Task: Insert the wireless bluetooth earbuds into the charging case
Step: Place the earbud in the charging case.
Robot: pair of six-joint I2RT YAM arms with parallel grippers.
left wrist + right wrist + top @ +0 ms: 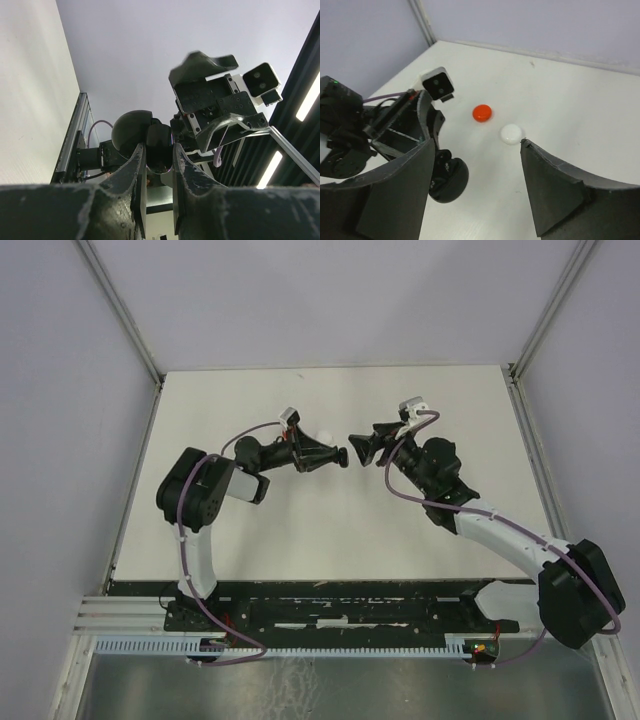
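Note:
The left gripper moves down, turns the upright case flat and releases it on the empty spot below next, since that is bare tabletop near the white disc.
My left gripper is shut on a round black charging case and holds it in the air; the case hangs open in the right wrist view. Dark shapes sit inside it, and I cannot tell whether they are earbuds. No loose earbuds show. My right gripper is wide open and empty, facing the case from the right, close to it. In the top view the left gripper and the right gripper nearly meet tip to tip above the table's middle.
A red disc and a white disc lie on the white table beyond the grippers. The white disc also shows in the top view. Grey walls close the table in at the back and sides.

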